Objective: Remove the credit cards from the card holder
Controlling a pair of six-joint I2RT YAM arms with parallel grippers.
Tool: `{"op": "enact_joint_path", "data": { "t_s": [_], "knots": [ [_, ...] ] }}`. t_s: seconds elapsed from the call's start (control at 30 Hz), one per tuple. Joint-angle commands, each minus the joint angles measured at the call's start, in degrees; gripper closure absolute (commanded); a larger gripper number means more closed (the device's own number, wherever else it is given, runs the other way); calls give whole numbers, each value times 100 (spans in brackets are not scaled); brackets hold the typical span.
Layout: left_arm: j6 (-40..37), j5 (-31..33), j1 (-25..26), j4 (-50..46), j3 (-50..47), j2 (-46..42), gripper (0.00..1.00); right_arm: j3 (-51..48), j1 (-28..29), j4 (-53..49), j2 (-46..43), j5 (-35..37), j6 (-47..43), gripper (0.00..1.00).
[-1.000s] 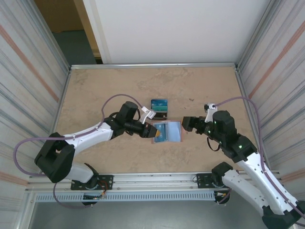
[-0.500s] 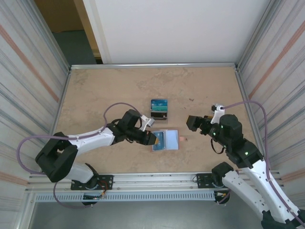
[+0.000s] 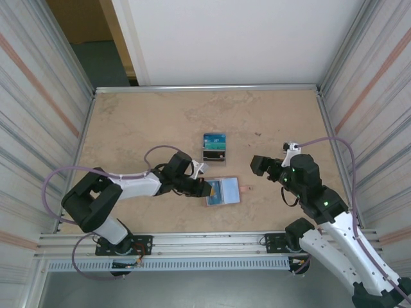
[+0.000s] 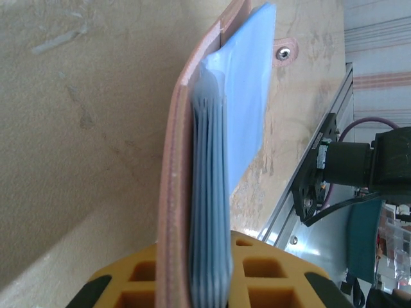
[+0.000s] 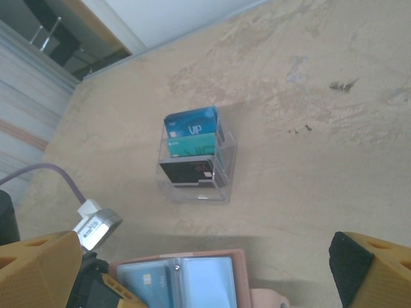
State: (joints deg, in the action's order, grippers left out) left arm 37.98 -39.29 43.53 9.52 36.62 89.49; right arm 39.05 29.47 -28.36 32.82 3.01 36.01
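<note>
Next, my left gripper will draw the card holder [image 3: 226,191] slightly toward its own arm's side, then release the card holder's edge.
The card holder [image 3: 226,191] is held open just above the table, tan leather outside with pale blue sleeves inside. My left gripper [image 3: 207,188] is shut on its left edge. In the left wrist view the card holder [image 4: 172,192] is edge-on between the yellow fingers [image 4: 257,269] of that gripper [image 4: 196,285]. One blue credit card [image 5: 144,282] with a chip shows in a sleeve of the card holder [image 5: 205,279]. My right gripper [image 3: 258,165] hovers open, apart from the holder, to its upper right. In its wrist view the right gripper [image 5: 205,273] has nothing between its fingers.
A small clear plastic stand [image 3: 214,147] sits just beyond the holder and holds a blue, a teal and a black card [image 5: 189,144]. The holder's strap tab [image 3: 247,188] points right. Metal rails run along the near edge, and striped walls close both sides.
My left gripper has lowered the card holder and folded its arm in closer. The right gripper has drawn back slightly to the right, still open.
</note>
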Motion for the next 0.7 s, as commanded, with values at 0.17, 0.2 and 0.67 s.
{"op": "enact_joint_path", "data": {
  "t_s": [0.17,0.2,0.67],
  "knots": [
    [212,-167,-19,353,-26,240,100,-64,-47,254,404,-101,284,1],
    [211,-163,-40,333,-29,244,100,-80,-47,273,437,-168,271,1],
    [-643,1,-508,-470,185,251,91,367,319,-261,1759,53,716,1]
  ]
}}
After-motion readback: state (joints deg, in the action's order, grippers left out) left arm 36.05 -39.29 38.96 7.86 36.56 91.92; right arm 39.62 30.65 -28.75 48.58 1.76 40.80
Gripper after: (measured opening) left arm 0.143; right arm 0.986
